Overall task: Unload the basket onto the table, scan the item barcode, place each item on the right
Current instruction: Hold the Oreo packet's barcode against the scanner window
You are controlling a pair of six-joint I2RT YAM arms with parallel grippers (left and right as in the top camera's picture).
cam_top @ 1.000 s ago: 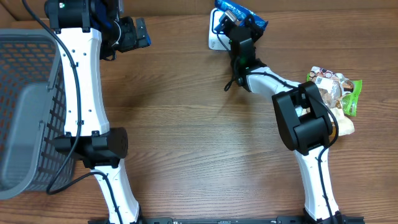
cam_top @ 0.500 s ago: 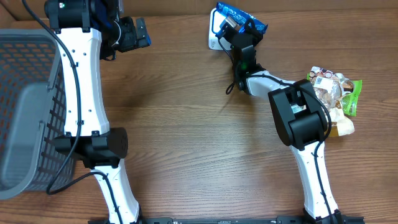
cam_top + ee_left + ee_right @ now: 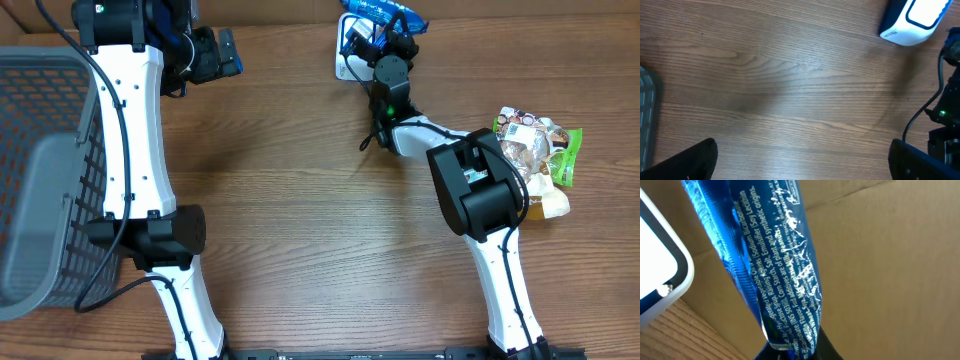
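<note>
The packet [image 3: 388, 13] will go back and to the right in the overhead view, then down to bare wood beside the pile, where my right gripper will open to release it.
A blue snack packet [image 3: 388, 13] with white print hangs in my right gripper [image 3: 384, 42] at the table's far edge. It sits just above and behind the white barcode scanner [image 3: 346, 63]. In the right wrist view the packet [image 3: 770, 265] fills the middle. Its lower end is pinched between my shut jaws [image 3: 795, 352], and the scanner's white corner [image 3: 662, 275] shows at the left. My left gripper [image 3: 226, 52] is open over bare wood at the far left. Its dark fingertips [image 3: 690, 161] stand wide apart with nothing between them, and the scanner [image 3: 914, 20] lies far to their upper right.
A grey mesh basket [image 3: 40, 160] stands at the left edge. A pile of snack packs [image 3: 540, 150] lies at the right, beside the right arm's middle joint. A brown cardboard wall [image 3: 890, 255] backs the far edge of the table.
My right gripper has carried the blue packet a little further toward the far edge, past the scanner. The left arm has not moved.
</note>
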